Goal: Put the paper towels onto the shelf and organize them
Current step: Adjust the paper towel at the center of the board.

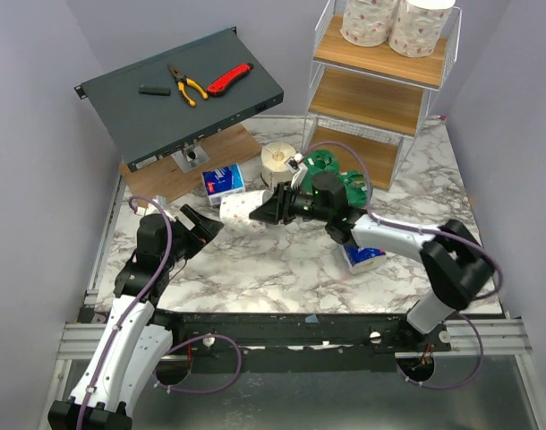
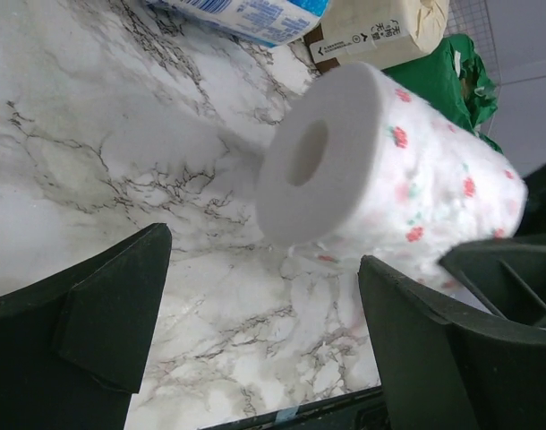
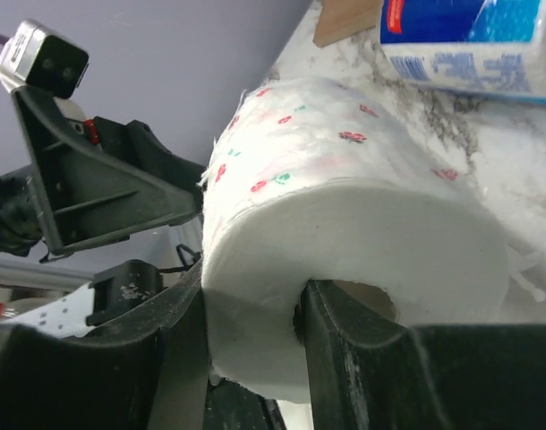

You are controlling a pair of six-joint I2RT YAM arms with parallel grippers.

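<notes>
I need to tilt my right gripper next so it points down, and lower the roll, held sideways above bare marble, to stand it on the open table.
My right gripper (image 1: 271,208) is shut on a white pink-print paper towel roll (image 1: 240,209), one finger inside its core (image 3: 345,358), holding it above the marble table; the roll also shows in the left wrist view (image 2: 380,179). My left gripper (image 1: 201,228) is open and empty, just left of the roll. Two pink-print rolls (image 1: 394,20) stand on the top tier of the shelf (image 1: 376,94). A cream roll (image 1: 280,161), green-wrapped rolls (image 1: 336,175) and blue-and-white packs (image 1: 224,181) (image 1: 362,258) lie on the table.
A slanted dark grey metal box (image 1: 179,94) at back left carries pliers (image 1: 187,86) and a red knife (image 1: 228,79). A flat wooden board (image 1: 179,175) lies under it. The shelf's middle and bottom tiers hold nothing.
</notes>
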